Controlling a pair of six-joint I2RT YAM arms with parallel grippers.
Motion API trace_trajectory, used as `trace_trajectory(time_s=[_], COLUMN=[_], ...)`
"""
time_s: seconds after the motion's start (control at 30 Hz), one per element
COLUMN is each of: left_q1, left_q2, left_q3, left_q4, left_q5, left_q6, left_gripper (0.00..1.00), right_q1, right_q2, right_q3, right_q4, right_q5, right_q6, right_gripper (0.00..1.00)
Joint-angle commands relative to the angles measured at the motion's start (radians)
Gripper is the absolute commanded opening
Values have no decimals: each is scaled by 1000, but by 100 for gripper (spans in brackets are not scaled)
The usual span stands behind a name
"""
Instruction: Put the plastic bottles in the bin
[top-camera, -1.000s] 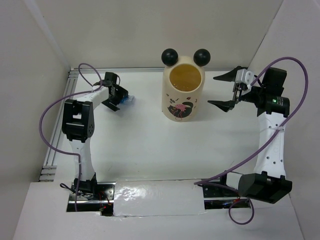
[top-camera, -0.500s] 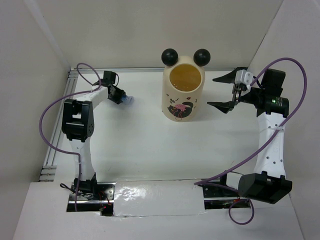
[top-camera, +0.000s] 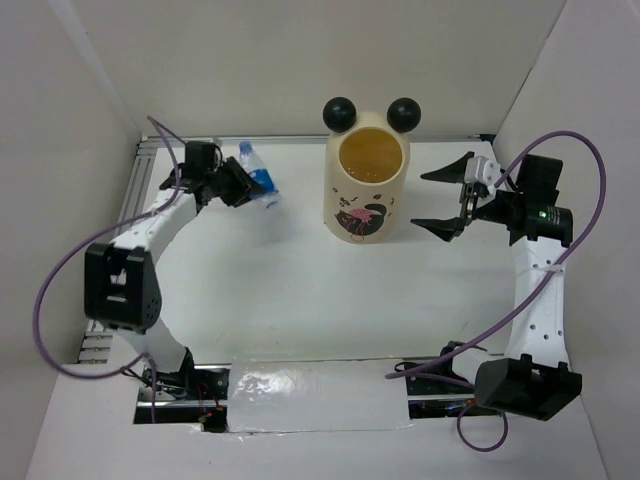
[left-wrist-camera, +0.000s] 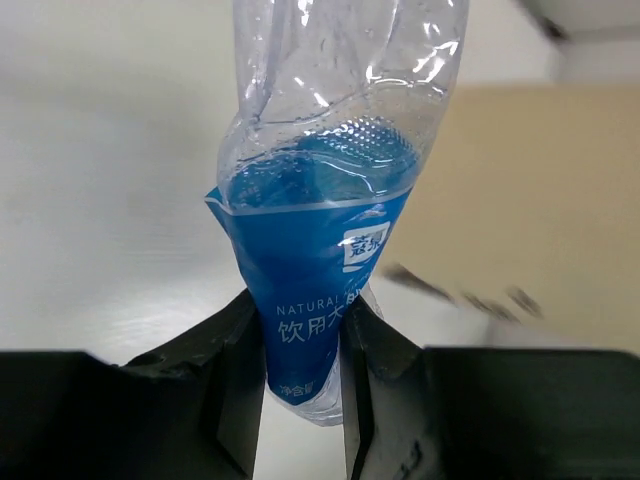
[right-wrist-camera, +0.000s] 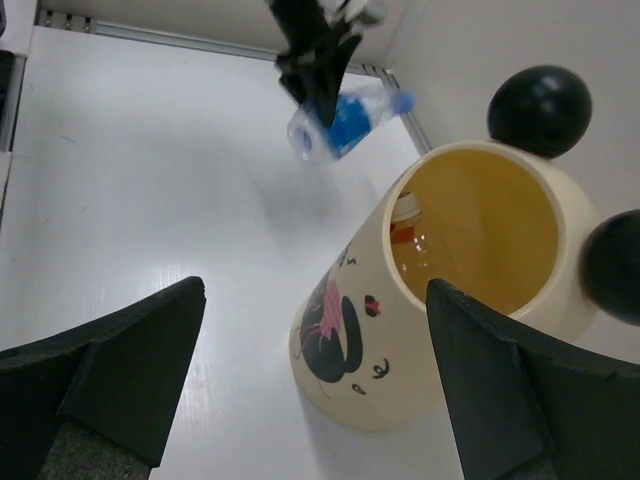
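Note:
My left gripper lifts the bottle to the right in the top view, over the bin's yellow opening (top-camera: 371, 157), and releases it next, as that opening gapes upward.
My left gripper (top-camera: 232, 187) is shut on a clear plastic bottle with a blue label (top-camera: 258, 183), held off the table to the left of the bin. In the left wrist view the black fingers (left-wrist-camera: 240, 340) pinch the label end of the bottle (left-wrist-camera: 325, 240), squeezing it flat. The bin (top-camera: 365, 205) is a cream cylinder with a yellow inside and two black ball ears, standing at the back centre. My right gripper (top-camera: 420, 200) hangs open just to the right of it, holding nothing. The right wrist view shows the bin (right-wrist-camera: 400, 350), another bottle (right-wrist-camera: 412, 225) lying inside it, and the held bottle (right-wrist-camera: 345, 120).
White walls close in the table at the back and on both sides. An aluminium rail (top-camera: 140, 170) runs along the left edge. Purple cables (top-camera: 60, 280) loop beside both arms. A shiny strip (top-camera: 310, 395) lies between the arm bases.
The left gripper shut on the blue-label bottle and lifted it off the table, swinging it back and upward. The right gripper shifted slightly towards the bin and stayed open.

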Motion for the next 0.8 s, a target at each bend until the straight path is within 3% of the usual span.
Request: trace_trajectory(time_s=[0.0,0.03,0.07,0.1,0.2,0.27,0.33,0.4,0.47,0.5,0.53,0.63,0.7,0.77], left_q1=[-25,-34,-34,-44,-74,-106,-172,-192,-215,-251,-267,-294,-305,-305], left_q2=[-230,-277,-278,-295,-305,-321,-350,-359,-359,-350,-335,-211,-145,-74], left_q3=[16,45,45,80,133,142,92,82,200,252,301,522,691,786], left_q4=[80,70,70,42,11,14,147,151,-21,-215,-278,-474,-606,-639], left_q5=[330,521,523,662,876,920,975,954,849,758,621,403,331,374], left_q6=[204,265,266,296,309,283,182,130,299,382,493,585,585,520], left_gripper=[0,0,0,1,1,1,1,1,1,1,1,0,0,0], right_q1=[-3,-3,-3,-3,-3,-3,-3,-3,-3,-3,-3,-3,-3,-3], right_q2=[-14,-14,-14,-14,-14,-14,-23,-23,-34,-34,-34,-43,-43,-52], right_q3=[-42,-76,-76,-98,-118,-145,-145,-145,-154,-155,-155,-164,-164,-164], right_q4=[-39,-39,-39,-39,-39,-39,-39,-57,-66,-67,-67,-67,-79,-89], right_q5=[-18,-18,-18,-18,-18,-18,-9,0,10,10,10,10,20,20], right_q6=[-31,-41,-41,-41,-63,-63,-63,-89,-100,-100,-100,-100,-100,-100], right_gripper=[97,96,94,94,89,87,85,84,84,84,83,83,83,83])
